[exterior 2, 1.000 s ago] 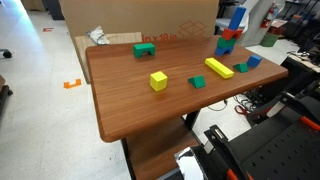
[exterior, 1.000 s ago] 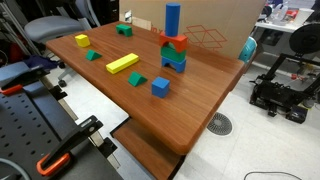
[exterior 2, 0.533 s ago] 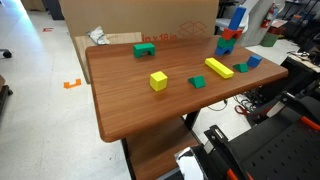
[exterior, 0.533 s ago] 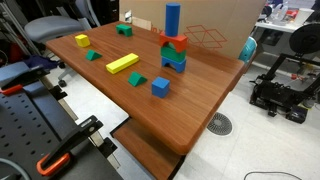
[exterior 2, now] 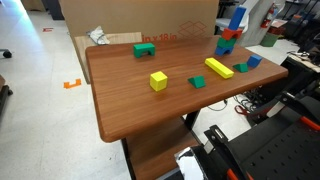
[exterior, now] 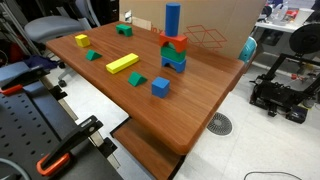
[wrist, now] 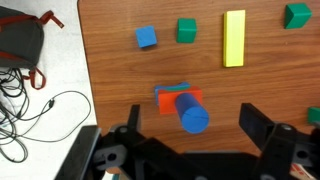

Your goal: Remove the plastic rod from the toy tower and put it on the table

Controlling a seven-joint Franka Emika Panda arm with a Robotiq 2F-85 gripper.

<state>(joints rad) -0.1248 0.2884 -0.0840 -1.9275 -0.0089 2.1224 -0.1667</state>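
Note:
The top of the rod shows below the gripper's open fingertips, so the gripper will next move down and close on the upper part of the rod.
The toy tower (exterior: 174, 52) stands near the far edge of the reddish-brown table (exterior: 200, 95), a red piece over green and blue pieces. The blue plastic rod (exterior: 173, 19) stands upright on top of it. Both exterior views show the tower (exterior 2: 228, 40), the rod (exterior 2: 236, 20) and the table (exterior 2: 130, 100), but not my gripper. In the wrist view I look straight down on the rod's top (wrist: 193, 117) and the red piece (wrist: 167, 100). My gripper (wrist: 196, 128) is open above the tower, one finger on each side of the rod, not touching it.
A long yellow bar (exterior: 122, 63), a blue cube (exterior: 161, 87), a yellow cube (exterior 2: 158, 80) and scattered green blocks (exterior: 137, 80) lie on the table. A cardboard box (exterior 2: 180, 25) stands behind it. Cables (wrist: 30, 100) lie on the floor beside the table's edge.

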